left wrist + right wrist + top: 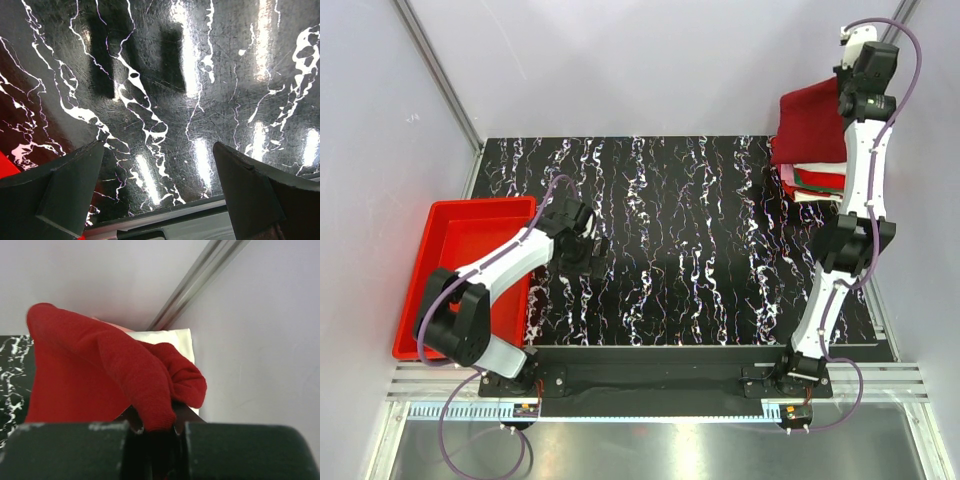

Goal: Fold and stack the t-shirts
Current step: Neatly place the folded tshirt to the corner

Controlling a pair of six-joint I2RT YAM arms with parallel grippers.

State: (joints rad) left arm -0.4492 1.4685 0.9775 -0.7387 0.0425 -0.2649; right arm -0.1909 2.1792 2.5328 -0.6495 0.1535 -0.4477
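Note:
The maroon shirt is hanging raised. My right gripper will next go down toward the side and let go of the shirt's fold onto the stack (819,178) (179,341), which is below the gripper.
A dark maroon-red t-shirt (808,112) hangs bunched at the back right corner, and my right gripper (847,92) is shut on a fold of it. In the right wrist view the maroon cloth (90,370) rises from between the closed jaws of my right gripper (155,427). It covers most of a white t-shirt (172,337) lying beneath it. Under the held shirt lies a stack of folded t-shirts (810,180) with red, green and white edges showing. My left gripper (590,255) (159,150) stands open, low over the black marbled table (165,100), with nothing between its fingers.
A rigid red plastic tray (460,250) sits at the table's left edge, just left of my left arm. Grey walls and a metal corner post (200,280) close in behind the stack. The table's near edge (165,212) shows below the left fingers.

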